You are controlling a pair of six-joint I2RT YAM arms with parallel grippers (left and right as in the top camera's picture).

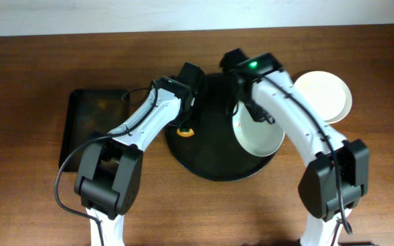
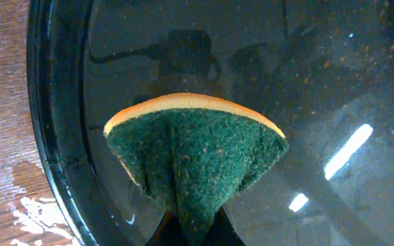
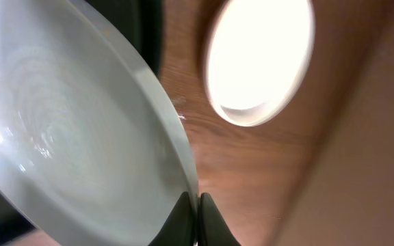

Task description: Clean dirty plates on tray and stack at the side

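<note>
My right gripper next lowers the white plate flat onto the round black tray's bottom to release the plate's rim, because the plate hangs tilted above.
The large round black tray (image 1: 204, 164) lies in the middle of the table. My right gripper (image 1: 241, 113) is shut on the rim of a white plate (image 1: 260, 133) and holds it tilted over the tray's right part; the plate also fills the left of the right wrist view (image 3: 67, 137), pinched by the gripper (image 3: 197, 205). White plates (image 1: 325, 94) lie stacked on the table to the right, also in the right wrist view (image 3: 258, 61). My left gripper (image 1: 187, 123) is shut on a green and orange sponge (image 2: 193, 157) over the tray's left part (image 2: 53, 137).
A smaller rectangular black tray (image 1: 91, 123) lies at the left on the brown wooden table (image 1: 33, 82). Both arms reach over the round tray from the front. Wet marks show on the wood beside the tray rim (image 2: 26, 212).
</note>
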